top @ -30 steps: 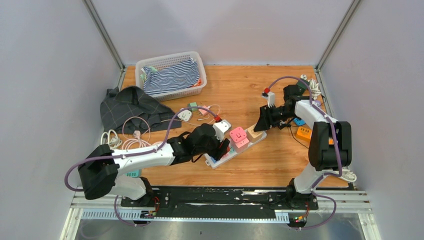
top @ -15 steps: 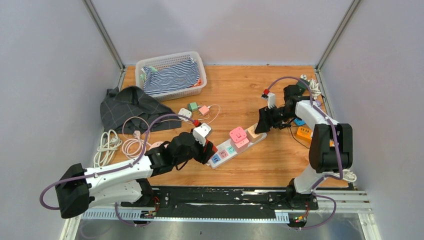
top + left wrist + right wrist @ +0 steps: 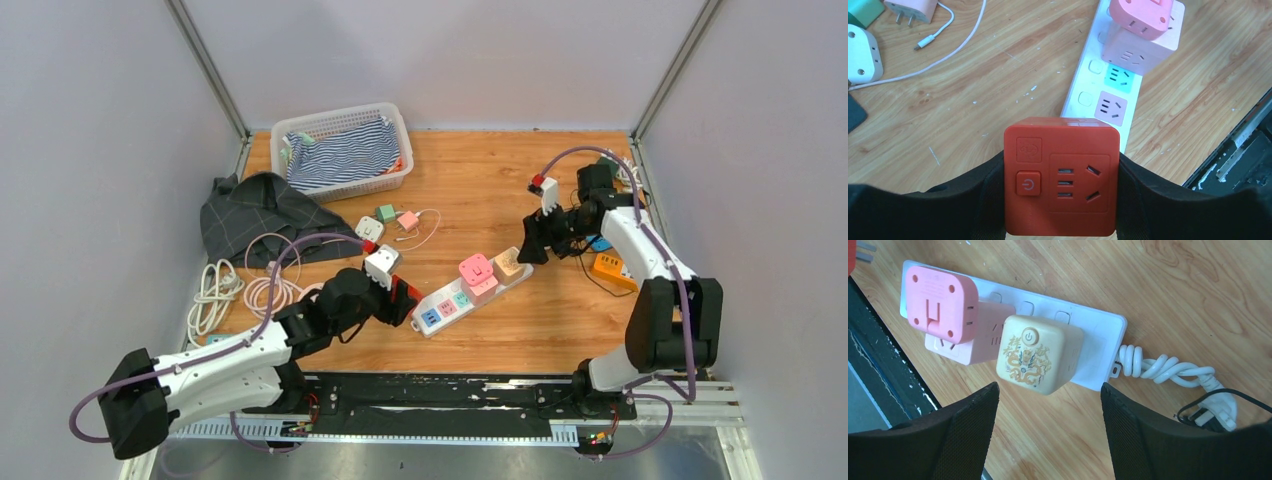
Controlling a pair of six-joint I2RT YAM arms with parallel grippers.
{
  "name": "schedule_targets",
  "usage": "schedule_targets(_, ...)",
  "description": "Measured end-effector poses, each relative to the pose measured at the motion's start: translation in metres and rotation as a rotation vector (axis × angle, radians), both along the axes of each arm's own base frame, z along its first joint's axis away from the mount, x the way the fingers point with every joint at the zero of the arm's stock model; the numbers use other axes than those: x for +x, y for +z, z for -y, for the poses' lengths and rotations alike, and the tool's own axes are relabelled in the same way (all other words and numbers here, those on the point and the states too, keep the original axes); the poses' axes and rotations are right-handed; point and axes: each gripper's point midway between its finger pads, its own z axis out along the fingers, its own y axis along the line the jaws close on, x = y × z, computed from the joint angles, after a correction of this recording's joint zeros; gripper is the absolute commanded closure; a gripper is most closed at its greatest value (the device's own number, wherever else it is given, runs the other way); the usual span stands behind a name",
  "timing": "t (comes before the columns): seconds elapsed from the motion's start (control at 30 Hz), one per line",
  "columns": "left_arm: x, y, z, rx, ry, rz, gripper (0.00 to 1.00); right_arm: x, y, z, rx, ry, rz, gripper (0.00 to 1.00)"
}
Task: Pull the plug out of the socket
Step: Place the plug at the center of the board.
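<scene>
I should next carry the red cube plug outward and down with my left gripper and let go of it on the bare tabletop [image 3: 880, 130] beside the white charger, because that spot is clear of the power strip [image 3: 1088, 95].
My left gripper [image 3: 1062, 200] is shut on a red cube plug [image 3: 1062, 175] with a power button and socket holes on its face. It holds the cube clear of the white power strip [image 3: 1088, 95], just left of the strip's near end [image 3: 432, 318]. Two pink cube plugs [image 3: 476, 270] and a cream cube plug [image 3: 1038, 352] with a dragon print still sit in the strip. My right gripper [image 3: 1049, 388] stands open at the strip's far end, its fingers drawn back short of the cream cube without touching it.
The strip's coiled white cord [image 3: 1168, 367] trails right toward an orange box [image 3: 608, 265]. Small chargers [image 3: 385, 215] and pale cables [image 3: 215, 285] lie left of centre. A grey cloth [image 3: 260, 210] and a white basket [image 3: 335, 112] sit at the back left.
My left arm has drawn back to the left, carrying the red cube off the strip. My right gripper has opened and eased away from the strip's far end.
</scene>
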Motion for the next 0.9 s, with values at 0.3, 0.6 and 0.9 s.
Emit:
schedule_targets(0.3, 0.007, 0.005, -0.009, -0.081, 0.034, -0.031, 1.0, -0.019, 0.066, 0.001, 0.006, 0.065, 0.264, 0.25)
schedule_targets(0.6, 0.015, 0.019, -0.016, -0.175, 0.052, -0.062, 1.0, -0.064, 0.095, -0.006, 0.047, 0.135, 0.478, 0.25)
schedule_targets(0.9, 0.038, 0.013, -0.027, -0.201, 0.113, -0.147, 1.0, -0.089, 0.077, 0.0, 0.025, 0.157, 0.625, 0.29)
